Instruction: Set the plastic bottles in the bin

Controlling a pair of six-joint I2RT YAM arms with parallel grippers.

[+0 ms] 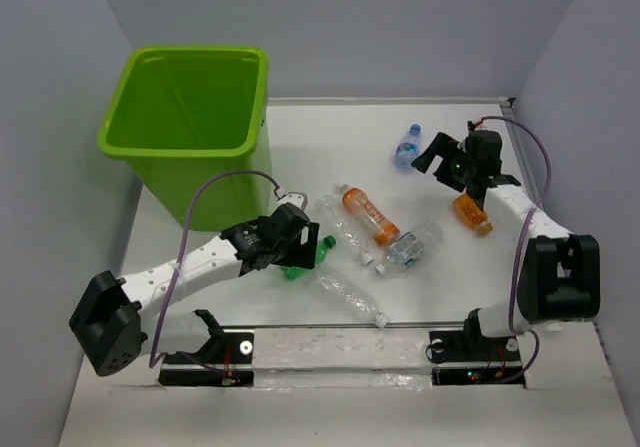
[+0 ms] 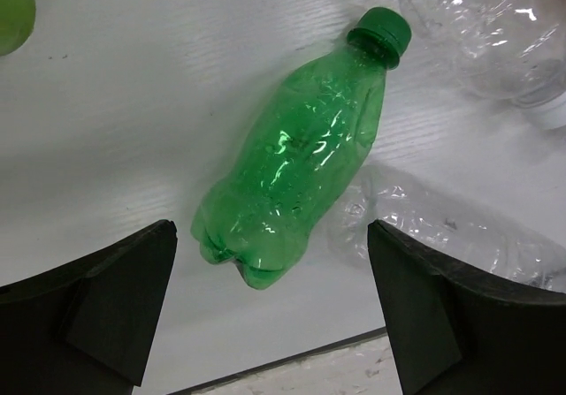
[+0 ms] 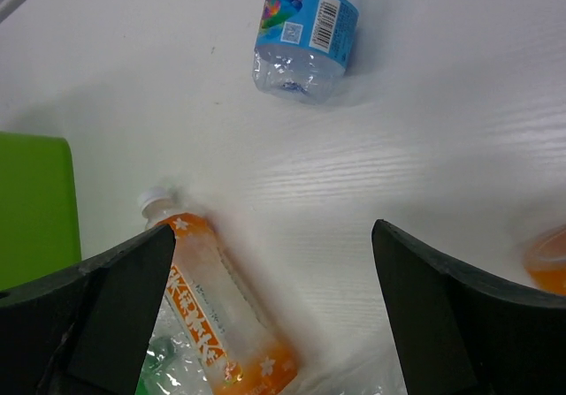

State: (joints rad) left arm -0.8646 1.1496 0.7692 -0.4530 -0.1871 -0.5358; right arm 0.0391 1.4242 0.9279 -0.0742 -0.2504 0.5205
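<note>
My left gripper moves down next until its open fingers straddle the bottle's base end [image 1: 292,272] [image 2: 256,234], then closes, because the green bottle's base already shows between them.
The lime-green bin [image 1: 200,179] stands at the far left. A green bottle [image 2: 301,156] lies on the table under my left gripper [image 2: 272,307], which hangs open over its base without touching it. In the top view that gripper [image 1: 300,244] covers most of the green bottle [image 1: 318,249]. My right gripper [image 3: 272,298] is open above bare table, between a blue-labelled clear bottle [image 3: 305,28] and an orange-labelled bottle [image 3: 221,307]. From above, the right gripper [image 1: 442,162] is just right of the blue-labelled bottle [image 1: 407,147]. A small orange bottle [image 1: 470,212] lies below it.
Clear crushed bottles lie mid-table: one [image 1: 340,222] beside the orange-labelled bottle [image 1: 370,215], one [image 1: 412,247] to its right and one [image 1: 350,297] near the front edge. Grey walls close in the table on three sides.
</note>
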